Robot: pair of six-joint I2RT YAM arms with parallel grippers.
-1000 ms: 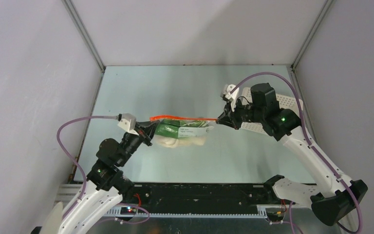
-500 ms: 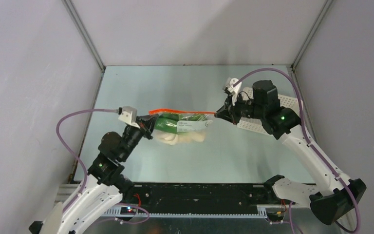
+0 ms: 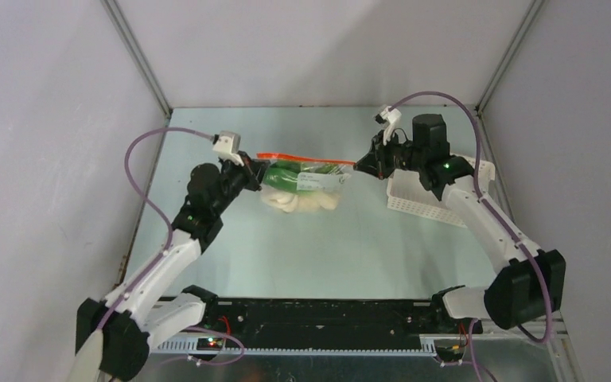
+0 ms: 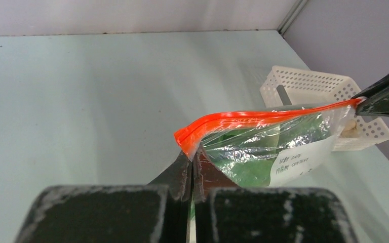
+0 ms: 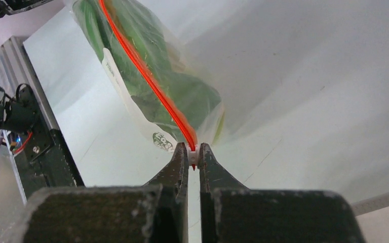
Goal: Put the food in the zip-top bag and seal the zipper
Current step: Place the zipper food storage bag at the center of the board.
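Note:
My right gripper holds the zipper's slider end and will next move down and outward and let go of it. The bare tabletop before the far wall [image 3: 353,130] [image 5: 278,121] is below and outward of my gripper.
The clear zip-top bag [image 3: 306,181] hangs stretched between both grippers above the table, with green leafy and cream-white food [image 3: 298,199] inside. Its orange-red zipper [image 3: 302,157] runs straight along the top. My left gripper [image 3: 256,173] is shut on the bag's left corner just under the strip [image 4: 192,152]. My right gripper [image 3: 358,165] is shut on the zipper's right end, pinching a small white slider [image 5: 193,154]. In the right wrist view the zipper [image 5: 147,76] runs away from the jaws over the green food [image 5: 182,96]. The bag's white label [image 4: 304,159] shows in the left wrist view.
A white perforated basket [image 3: 437,199] stands on the table at the right, under my right arm; it also shows in the left wrist view [image 4: 309,86]. Grey walls enclose the table on three sides.
Both grippers have carried the bag away from the arm bases toward the back of the table, still stretched between them. The basket now shows more fully beside the right arm.

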